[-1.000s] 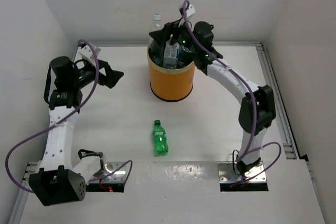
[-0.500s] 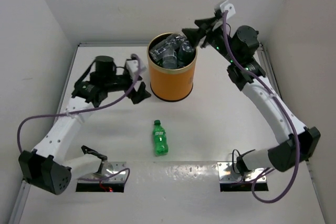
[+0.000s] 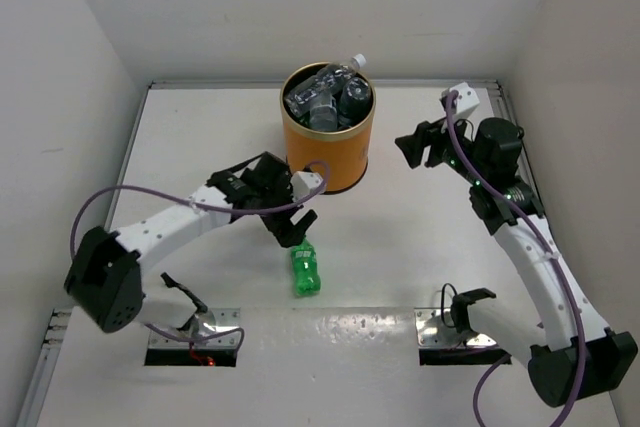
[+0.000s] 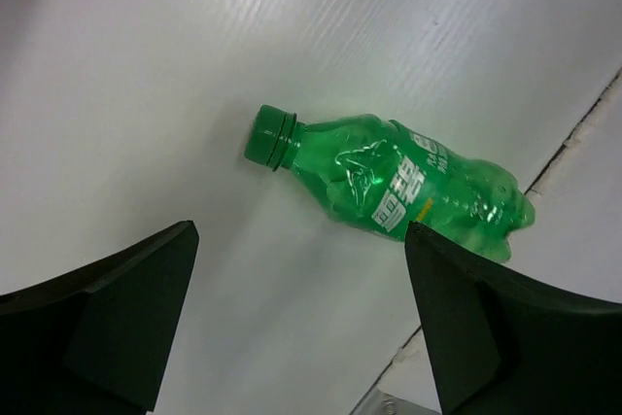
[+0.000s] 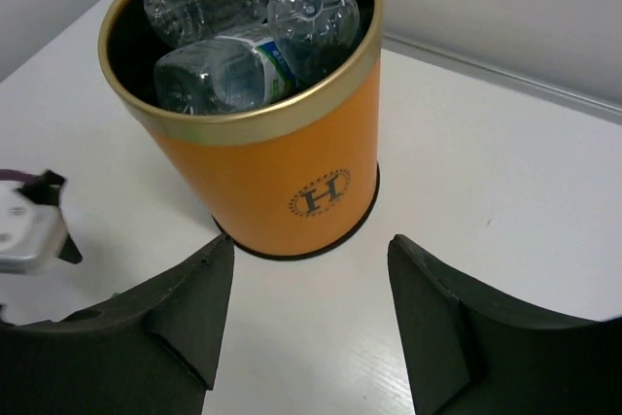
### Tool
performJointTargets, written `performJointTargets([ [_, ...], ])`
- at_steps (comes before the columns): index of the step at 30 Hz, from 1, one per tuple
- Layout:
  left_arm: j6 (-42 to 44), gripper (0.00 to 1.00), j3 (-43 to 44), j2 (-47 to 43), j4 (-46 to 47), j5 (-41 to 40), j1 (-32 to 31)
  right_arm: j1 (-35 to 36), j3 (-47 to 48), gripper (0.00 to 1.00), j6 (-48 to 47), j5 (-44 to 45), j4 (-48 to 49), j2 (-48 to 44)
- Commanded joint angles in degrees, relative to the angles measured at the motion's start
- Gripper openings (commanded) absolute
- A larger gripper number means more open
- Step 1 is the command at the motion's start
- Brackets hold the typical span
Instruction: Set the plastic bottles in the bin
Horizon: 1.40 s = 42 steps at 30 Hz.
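Since the green bottle lies on its side on the tabletop, I should lower my left gripper and draw it back to straddle the neck behind the green cap point(image 3: 299, 258) point(image 4: 306, 148).
A green bottle point(image 3: 306, 273) lies on the table in front of the bin; the left wrist view shows it point(image 4: 389, 185) on its side with a green cap and white label. My left gripper point(image 3: 292, 232) is open and hovers just above the bottle's cap end, empty. The orange bin point(image 3: 326, 152) stands at the back middle, filled with several clear crinkled bottles point(image 5: 248, 21); one white-capped bottle point(image 3: 352, 63) pokes over its far rim. My right gripper point(image 3: 415, 145) is open and empty, to the right of the bin, facing it point(image 5: 292, 182).
White walls close in the table on the left, back and right. A raised metal rail point(image 3: 525, 182) runs along the right edge. Two mounting plates point(image 3: 460, 332) sit at the near edge by the arm bases.
My right gripper has let go of a bottle in the bin and pulled back to the right. My left arm has swung from the far left down over the green bottle.
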Motion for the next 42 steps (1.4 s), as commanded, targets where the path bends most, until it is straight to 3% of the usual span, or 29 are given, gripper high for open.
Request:
performJointTargets([
  [1, -10.1, 0.94, 2.9, 6.9, -2.4, -1.9, -0.8, -0.7, -1.0, 0.63, -0.2, -0.4, -1.5, -2.2],
  [11, -25.5, 0.99, 5.0, 14.9, -3.4, 2.9, 0.9, -3.6, -2.8, 0.63, -0.9, -2.5, -3.4, -4.2],
  [24, -30.5, 0.99, 4.4, 24.6, -1.1, 4.8, 0.9, -5.8, -3.3, 0.63, -1.5, -3.5, -3.8, -4.0],
  [28, -28.5, 0.84, 5.0, 25.9, -0.5, 5.4, 0.9, -6.4, -3.3, 0.63, -2.1, -3.4, -4.6, -4.7],
  [30, -26.2, 0.66, 5.0, 23.0, 0.3, 6.7, 0.9, -6.7, -3.4, 0.63, -2.4, -3.9, -5.2, -5.2],
  [35, -22.5, 0.36, 2.1, 11.9, 1.9, 6.7, 0.4, -6.6, -3.4, 0.63, -1.0, -5.6, -5.1, -5.7],
  [36, -21.8, 0.25, 2.1, 9.5, 1.9, 7.2, 0.4, -6.5, -3.3, 0.63, -0.4, -6.1, -5.1, -5.6],
  [38, -18.3, 0.14, 6.1, 1.3, 3.1, 7.9, -0.2, -6.5, -3.0, 0.63, 0.0, -6.4, -5.1, -5.8],
  [41, -10.4, 0.14, 16.0, -7.0, 3.9, 11.5, -2.7, -6.7, -2.9, 0.63, 0.4, -7.0, -5.0, -5.9],
  [42, -7.0, 0.05, 18.5, -8.2, 5.1, 12.4, -3.3, -6.5, -3.0, 0.63, 0.8, -7.2, -4.9, -6.0],
])
